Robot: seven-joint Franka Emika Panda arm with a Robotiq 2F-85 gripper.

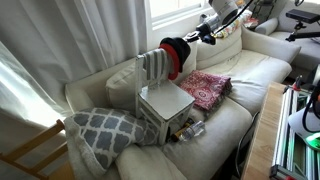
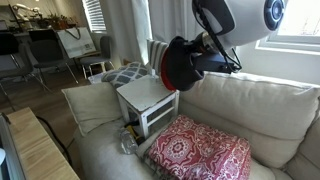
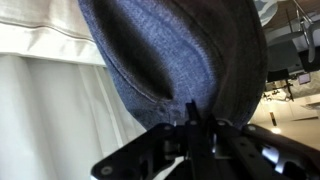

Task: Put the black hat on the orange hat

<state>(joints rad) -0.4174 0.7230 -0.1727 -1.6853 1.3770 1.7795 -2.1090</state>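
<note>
Next I will lower my gripper to draw the black hat down over the orange hat's uncovered lower edge, which lies below the gripper, and release the fabric.
The black hat (image 1: 181,50) hangs above the white chair, held against the orange hat (image 1: 172,69), whose red-orange edge shows round it in both exterior views. In an exterior view the black hat (image 2: 186,62) covers most of the orange hat (image 2: 163,74). My gripper (image 1: 198,40) reaches in from the window side and is shut on the black hat's fabric (image 2: 204,58). In the wrist view the hat (image 3: 170,50) looks dark blue-grey and fills the frame, and the fingers (image 3: 193,125) pinch a fold of it. What holds up the orange hat is hidden.
A white chair (image 1: 165,105) (image 2: 148,97) stands on the cream couch. A grey-and-white striped cloth (image 1: 151,65) hangs beside the hats. A flat red patterned cloth (image 2: 200,150) lies on the seat. A grey patterned pillow (image 1: 105,128) lies at the couch end. Curtains hang behind.
</note>
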